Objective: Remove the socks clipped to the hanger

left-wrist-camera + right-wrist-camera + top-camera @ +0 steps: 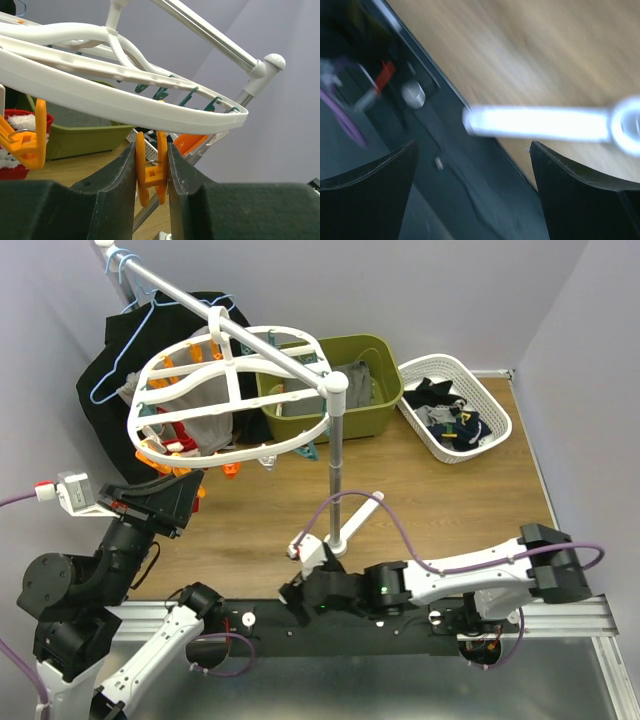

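I should next swing my right gripper outward and to the left in the top view, onto the red sock's tip, because that tip hangs outward of my gripper on that side.
The white lattice frame (230,390) hangs from the rack's rail, ringed with orange and teal pegs. My left gripper (190,495) is under its near-left rim. In the left wrist view its fingers (120,170) are shut on an orange peg (150,175) hanging from the rim (125,107); no sock shows in that peg. A red and white sock (20,140) hangs at the left. A grey garment (205,430) hangs beyond the frame. Several socks (455,420) lie in the white basket. My right gripper (300,590) is open and empty, low by the base rail (470,165).
A green tub (340,390) stands behind the rack's upright pole (335,460). The white basket (500,410) is at the back right. A black garment (110,390) and a light-blue wire hanger (120,350) hang at the back left. The rack's white foot (535,122) lies before the right gripper.
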{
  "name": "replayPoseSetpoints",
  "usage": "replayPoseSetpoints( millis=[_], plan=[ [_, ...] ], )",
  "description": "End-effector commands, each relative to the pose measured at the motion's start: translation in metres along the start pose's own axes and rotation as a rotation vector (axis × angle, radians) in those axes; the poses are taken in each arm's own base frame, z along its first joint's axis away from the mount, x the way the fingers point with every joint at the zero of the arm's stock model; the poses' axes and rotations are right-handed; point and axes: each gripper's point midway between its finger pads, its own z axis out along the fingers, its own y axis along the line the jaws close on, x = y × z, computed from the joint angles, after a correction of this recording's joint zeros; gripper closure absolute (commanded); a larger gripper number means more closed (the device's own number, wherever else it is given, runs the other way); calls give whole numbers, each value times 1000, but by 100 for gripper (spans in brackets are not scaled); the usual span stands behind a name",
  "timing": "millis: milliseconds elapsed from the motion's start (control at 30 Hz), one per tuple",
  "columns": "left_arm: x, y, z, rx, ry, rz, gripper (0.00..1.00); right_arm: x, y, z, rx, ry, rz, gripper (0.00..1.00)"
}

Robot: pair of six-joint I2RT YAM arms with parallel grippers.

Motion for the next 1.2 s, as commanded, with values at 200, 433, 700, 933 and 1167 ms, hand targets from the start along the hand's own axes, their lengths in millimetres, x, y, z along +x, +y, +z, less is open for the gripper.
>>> replayPoseSetpoints(
  millis=[200,433,700,933,1167],
  plan=[
    [-22,-18,-7,53,-45,-22,100,-145,81,47,-78,-507,-189,0],
    [-22,-25,-6,87,-46,-43,100,-193,86,66,-96,-712,-219,0],
    [-15,-29,-2,117,-21,-53,100,-229,75,91,-145,-829,-246,0],
    [-12,-36,-1,152,2,-40,100,-239,80,105,-129,-936,-346,0],
    [-14,-37,-2,158,-2,-30,100,-257,86,121,-137,-939,-374,0]
  ],
)
